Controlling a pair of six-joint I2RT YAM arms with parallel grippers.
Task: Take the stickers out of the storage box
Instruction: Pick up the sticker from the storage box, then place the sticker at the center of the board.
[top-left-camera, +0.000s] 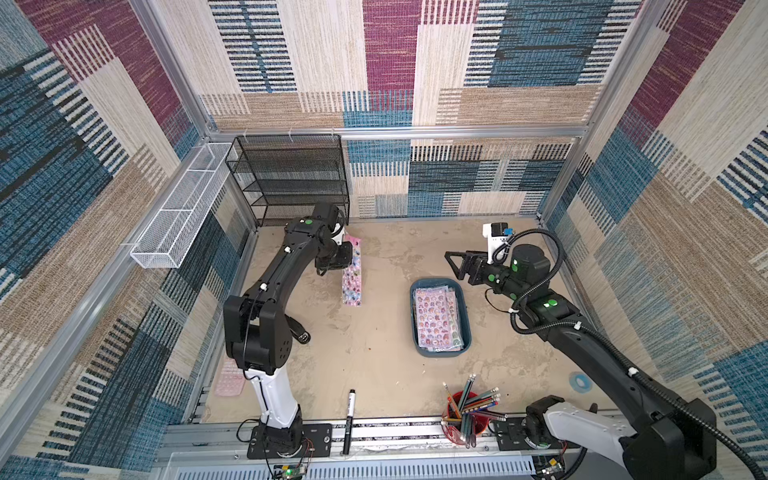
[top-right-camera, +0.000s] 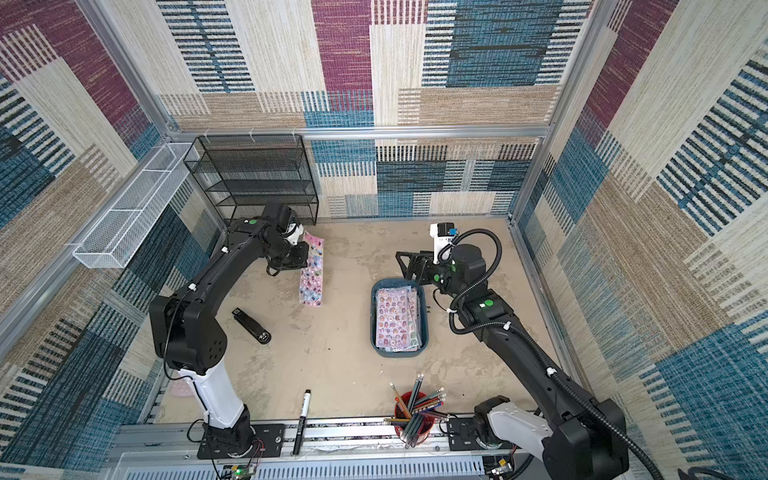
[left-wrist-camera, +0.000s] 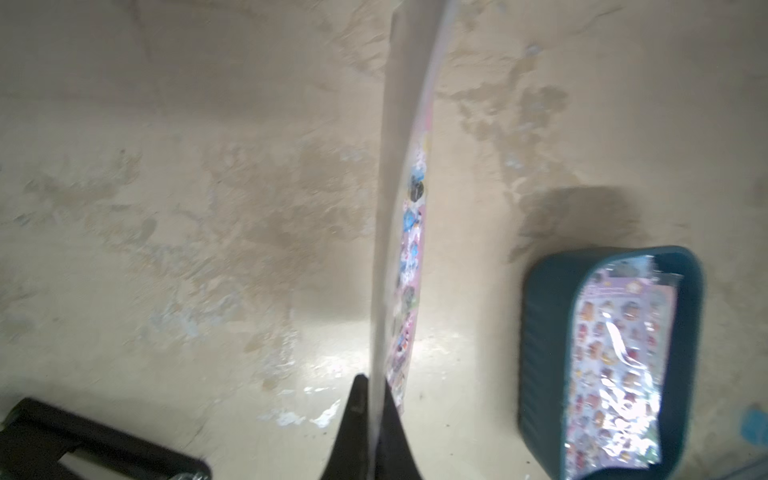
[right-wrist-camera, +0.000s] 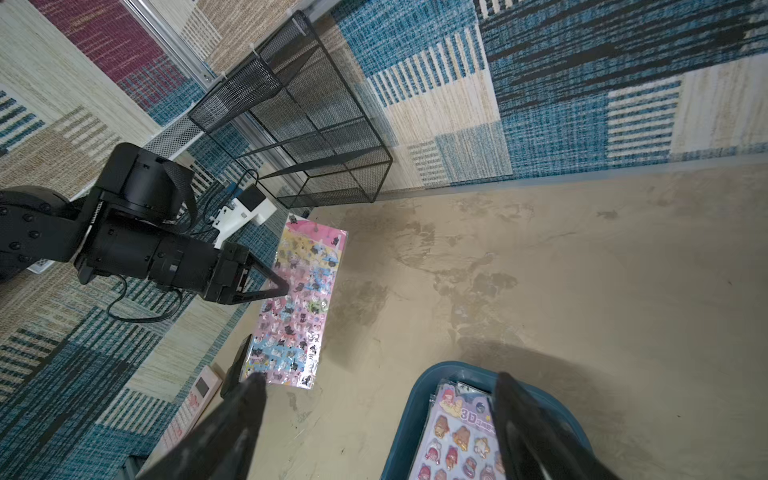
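Note:
The tabletop between the mesh rack and the stapler is bare, so my left gripper should move away from the box (top-left-camera: 468, 328), go down there and let go of the sheet's long edge.
The storage box (top-left-camera: 468, 328) is a teal tub right of centre on the table, and a stack of stickers (top-left-camera: 438, 318) lies in it, a lilac sheet on top. Both top views show it, box (top-right-camera: 373, 316) and stickers (top-right-camera: 397, 318). My left gripper (top-left-camera: 343, 258) is shut on the long edge of a pink sticker sheet (top-left-camera: 352, 276), which hangs at the back left. In the left wrist view this sheet (left-wrist-camera: 409, 249) runs edge-on out of the gripper (left-wrist-camera: 372, 388). My right gripper (right-wrist-camera: 380, 386) is open over the box's far end (right-wrist-camera: 405, 415), nothing between its fingers.
A black mesh rack (top-left-camera: 291, 178) and a white wire basket (top-left-camera: 178, 212) stand at the back left. A stapler (top-right-camera: 251, 326) lies left of centre. A marker (top-left-camera: 349, 419), a red pencil cup (top-left-camera: 465, 419) and a pink calculator (top-left-camera: 229, 378) are along the front.

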